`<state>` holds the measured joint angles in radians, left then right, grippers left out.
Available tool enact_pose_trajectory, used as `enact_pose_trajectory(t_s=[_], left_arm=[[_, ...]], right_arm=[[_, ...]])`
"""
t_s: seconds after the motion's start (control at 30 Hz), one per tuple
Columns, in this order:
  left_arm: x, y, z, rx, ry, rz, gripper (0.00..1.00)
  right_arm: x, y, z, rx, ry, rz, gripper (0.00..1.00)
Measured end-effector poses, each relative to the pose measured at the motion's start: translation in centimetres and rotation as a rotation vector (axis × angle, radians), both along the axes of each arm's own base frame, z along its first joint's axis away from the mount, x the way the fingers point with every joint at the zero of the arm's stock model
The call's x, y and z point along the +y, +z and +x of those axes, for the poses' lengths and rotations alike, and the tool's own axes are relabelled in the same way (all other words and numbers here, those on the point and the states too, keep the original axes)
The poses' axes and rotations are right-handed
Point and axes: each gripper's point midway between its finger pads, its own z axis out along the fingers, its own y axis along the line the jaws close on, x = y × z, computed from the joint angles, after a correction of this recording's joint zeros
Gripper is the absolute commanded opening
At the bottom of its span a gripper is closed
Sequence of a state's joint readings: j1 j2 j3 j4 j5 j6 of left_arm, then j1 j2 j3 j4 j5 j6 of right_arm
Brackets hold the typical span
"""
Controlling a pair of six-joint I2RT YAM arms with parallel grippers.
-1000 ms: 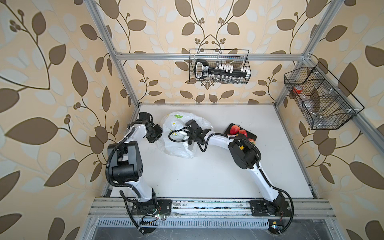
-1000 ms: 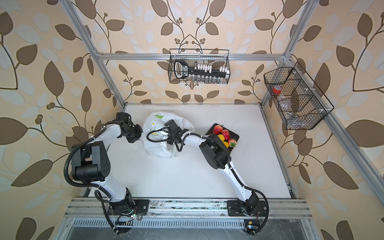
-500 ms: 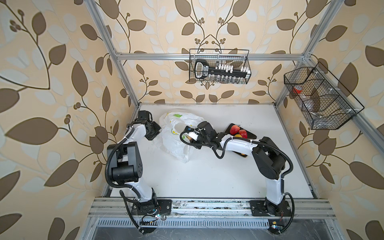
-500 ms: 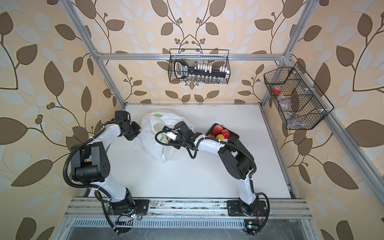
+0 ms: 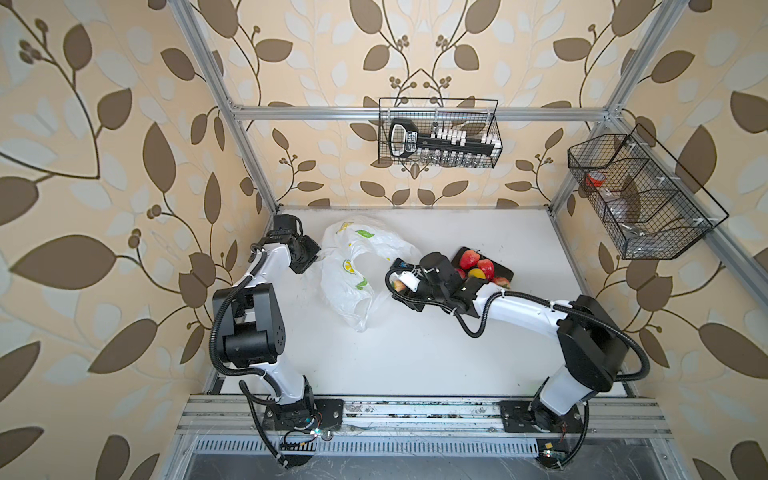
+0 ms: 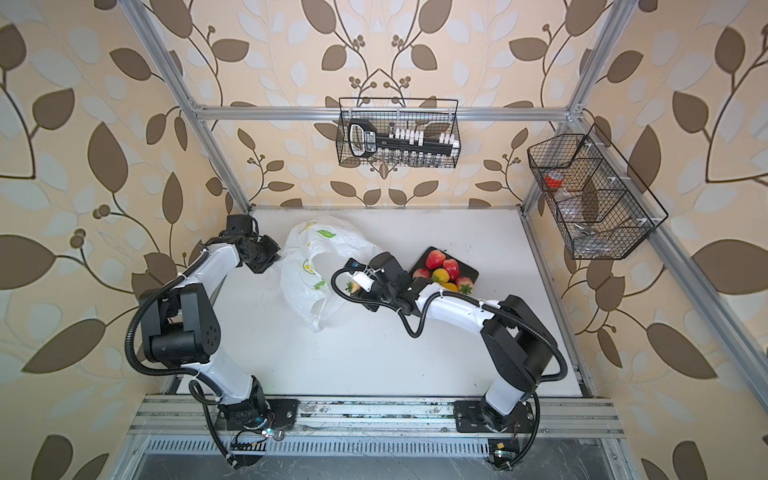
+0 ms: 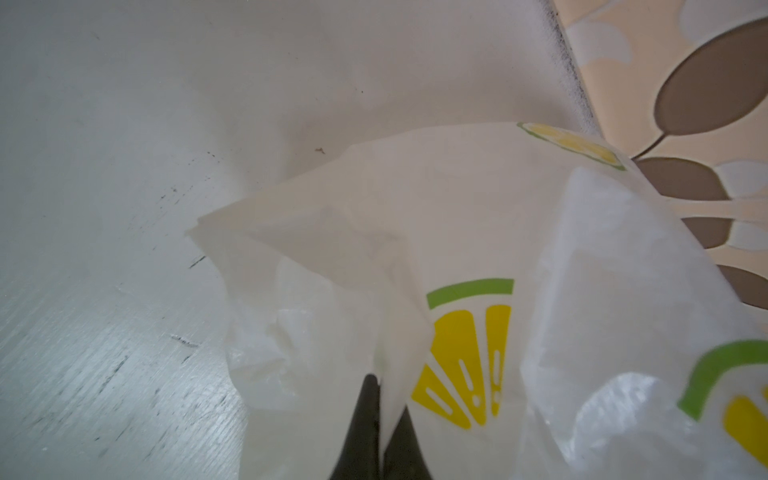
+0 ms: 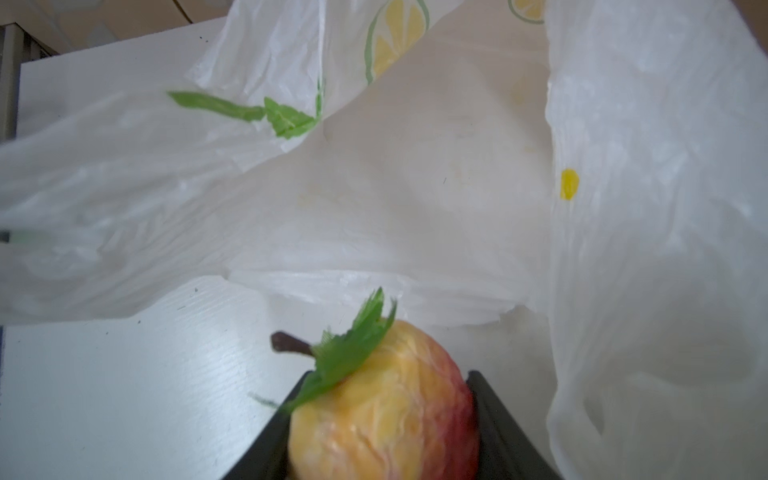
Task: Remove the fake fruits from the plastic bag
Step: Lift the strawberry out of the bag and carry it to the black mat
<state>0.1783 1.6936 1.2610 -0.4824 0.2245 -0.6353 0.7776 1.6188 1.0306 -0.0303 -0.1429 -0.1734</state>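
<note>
The dark tray's fruits lie behind my right gripper, opposite the bag [image 5: 353, 266], so it will next move away from the bag and over them to release the strawberry.
The plastic bag [image 5: 353, 266] [image 6: 307, 266], white with printed lemons, lies crumpled at the back left of the table, its mouth facing right. My left gripper [image 5: 319, 259] [image 7: 380, 386] is shut on a fold of its left edge. Just right of the bag's mouth, my right gripper [image 5: 400, 284] [image 6: 354, 286] [image 8: 388, 376] is shut on a yellow-red strawberry [image 8: 386, 411] with a green leaf, clear of the bag. Several other fake fruits [image 5: 478, 268] [image 6: 442, 270], red and yellow, lie on a dark tray [image 5: 506, 272] behind the right wrist. The bag's inside [image 8: 415, 187] shows no fruit.
A wire basket [image 5: 438, 137] with tools hangs on the back wall. Another wire basket [image 5: 640, 199] hangs on the right wall. Aluminium frame posts stand at the table's back corners. The right arm's elbow [image 5: 590, 345] sits at the front right.
My right gripper has drawn back to the right out of the bag with the strawberry in it, and its elbow has swung out right. The left gripper has kept its hold on the bag.
</note>
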Motion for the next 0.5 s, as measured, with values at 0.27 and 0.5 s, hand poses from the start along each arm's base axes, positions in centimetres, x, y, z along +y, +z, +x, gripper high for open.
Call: enact_pose_trajectory(t_s=[0.27,0.5], left_arm=[[0.0,0.0,0.0,0.0,0.001,0.0,0.0],[0.0,0.0,0.0,0.0,0.003,-0.002,0.0]], right_arm=[[-5.0,1.8,-4.2,0.051,-0.093,0.048,0.34],[-12.0,5.1,-1.4,0.084,-0.374,0.157,0.33]])
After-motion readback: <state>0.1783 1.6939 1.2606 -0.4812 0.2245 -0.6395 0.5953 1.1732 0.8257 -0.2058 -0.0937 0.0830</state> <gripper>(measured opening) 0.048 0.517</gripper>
